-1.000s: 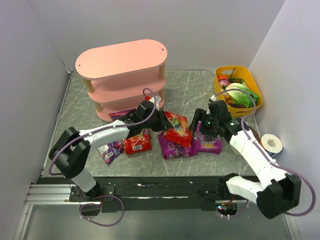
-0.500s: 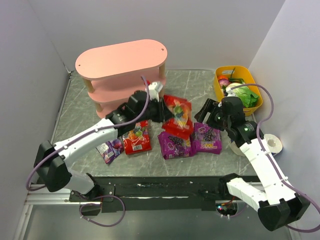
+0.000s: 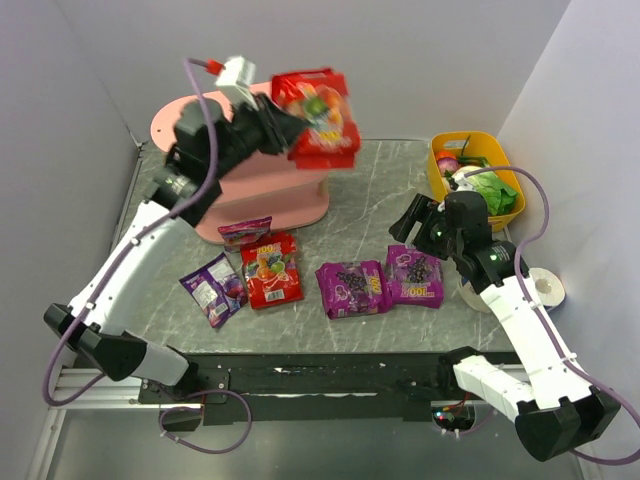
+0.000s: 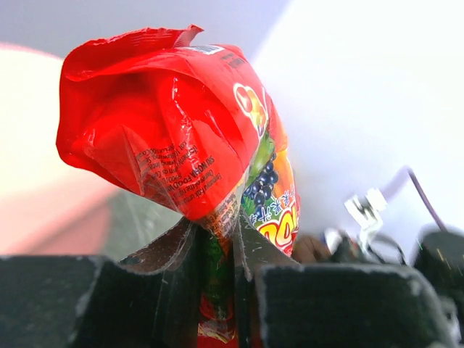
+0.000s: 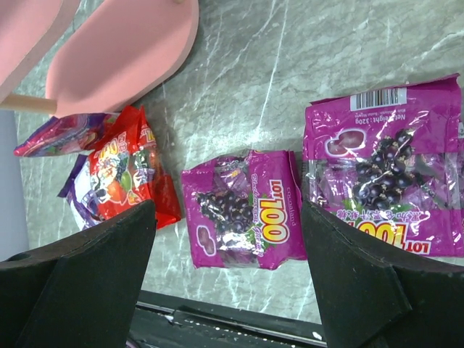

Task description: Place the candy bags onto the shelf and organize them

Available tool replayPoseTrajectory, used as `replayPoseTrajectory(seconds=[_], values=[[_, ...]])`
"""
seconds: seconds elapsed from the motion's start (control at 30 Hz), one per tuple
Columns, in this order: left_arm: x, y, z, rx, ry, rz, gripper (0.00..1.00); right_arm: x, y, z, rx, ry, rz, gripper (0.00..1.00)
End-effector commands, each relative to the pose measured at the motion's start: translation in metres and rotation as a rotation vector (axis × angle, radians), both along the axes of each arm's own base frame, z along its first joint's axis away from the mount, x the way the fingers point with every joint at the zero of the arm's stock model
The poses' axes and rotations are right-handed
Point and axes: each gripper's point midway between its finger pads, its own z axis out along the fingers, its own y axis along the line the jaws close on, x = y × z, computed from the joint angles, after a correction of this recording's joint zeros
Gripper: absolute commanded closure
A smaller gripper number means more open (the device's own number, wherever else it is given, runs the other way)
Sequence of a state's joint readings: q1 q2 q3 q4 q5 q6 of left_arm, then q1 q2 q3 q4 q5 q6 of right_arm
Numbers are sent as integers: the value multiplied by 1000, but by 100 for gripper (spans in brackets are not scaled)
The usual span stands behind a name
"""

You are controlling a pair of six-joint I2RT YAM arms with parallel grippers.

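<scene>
I will lower my left gripper outward to the pink shelf's top board (image 4: pixel 36 138) and release the red bag.
My left gripper (image 3: pixel 287 127) (image 4: pixel 215 228) is shut on the lower edge of a red candy bag (image 3: pixel 320 118) (image 4: pixel 174 123), which it holds high in the air over the right end of the pink shelf (image 3: pixel 165 128). On the table lie a second red bag (image 3: pixel 273 272) (image 5: pixel 127 177), a blue-violet bag (image 3: pixel 213 288), another bag (image 3: pixel 245 231) against the shelf's foot, and two magenta grape bags (image 3: pixel 352 288) (image 3: pixel 416 277). My right gripper (image 3: pixel 425 225) (image 5: pixel 226 210) hovers open above the magenta bags (image 5: pixel 243 217), touching nothing.
A yellow tub (image 3: pixel 500 155) with vegetables stands at the back right. A roll of tape (image 3: pixel 543 288) lies by the right wall. Walls close in the table on both sides and behind the shelf.
The left arm has lifted the red bag from the pile on the table up to above the shelf's top. The right arm drew back from the pile, then stayed still.
</scene>
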State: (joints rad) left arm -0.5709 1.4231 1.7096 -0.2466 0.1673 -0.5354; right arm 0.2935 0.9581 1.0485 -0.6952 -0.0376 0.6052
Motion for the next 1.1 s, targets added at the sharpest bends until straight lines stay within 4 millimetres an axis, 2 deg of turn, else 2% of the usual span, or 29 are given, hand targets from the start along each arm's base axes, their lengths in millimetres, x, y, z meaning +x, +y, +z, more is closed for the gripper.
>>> replayPoseTrajectory(seconds=[0.0, 0.03, 0.07, 0.13, 0.17, 0.2, 0.27, 0.3, 0.37, 0.4, 0.47, 0.57, 0.63, 0.77, 0.9, 1.0, 1.07], values=[[22, 25, 60, -114, -139, 15, 99, 11, -1, 11, 15, -46, -23, 13], [27, 28, 62, -120, -141, 17, 99, 11, -1, 11, 15, -42, -24, 13], [32, 37, 71, -132, -164, 18, 99, 12, -1, 10, 16, -42, -22, 13], [49, 42, 69, -146, -151, 25, 99, 13, -1, 8, 16, -41, -24, 13], [56, 51, 77, -159, -176, 36, 98, 14, 0, 6, 13, -34, -24, 13], [65, 49, 69, -166, -150, 7, 98, 15, 0, 6, 16, -37, -23, 13], [79, 59, 73, -181, -148, 5, 97, 16, 0, 6, 16, -36, -25, 13], [89, 55, 62, -184, -119, -30, 96, 17, 0, 6, 15, -36, -26, 13], [100, 62, 61, -193, -108, -40, 94, 19, 1, 4, 15, -33, -25, 13], [106, 58, 51, -195, -76, -72, 92, 20, 1, 4, 17, -32, -26, 13], [112, 62, 46, -196, -59, -85, 90, 21, 2, 3, 18, -29, -26, 13], [124, 65, 28, -178, -7, -93, 84, 23, 2, 1, 19, -22, -31, 13], [129, 67, 14, -149, 17, -87, 76, 24, 2, -2, 19, -15, -34, 13], [130, 71, 3, -111, 31, -74, 61, 26, 0, -4, 18, -8, -45, 13], [132, 75, 1, -87, 27, -45, 37, 28, 0, -5, 21, -5, -49, 13], [135, 81, 3, -79, 18, 2, 24, 29, 1, -4, 24, -6, -47, 13], [135, 87, 7, -77, 5, 34, 21, 29, 1, -4, 26, -7, -46, 13]])
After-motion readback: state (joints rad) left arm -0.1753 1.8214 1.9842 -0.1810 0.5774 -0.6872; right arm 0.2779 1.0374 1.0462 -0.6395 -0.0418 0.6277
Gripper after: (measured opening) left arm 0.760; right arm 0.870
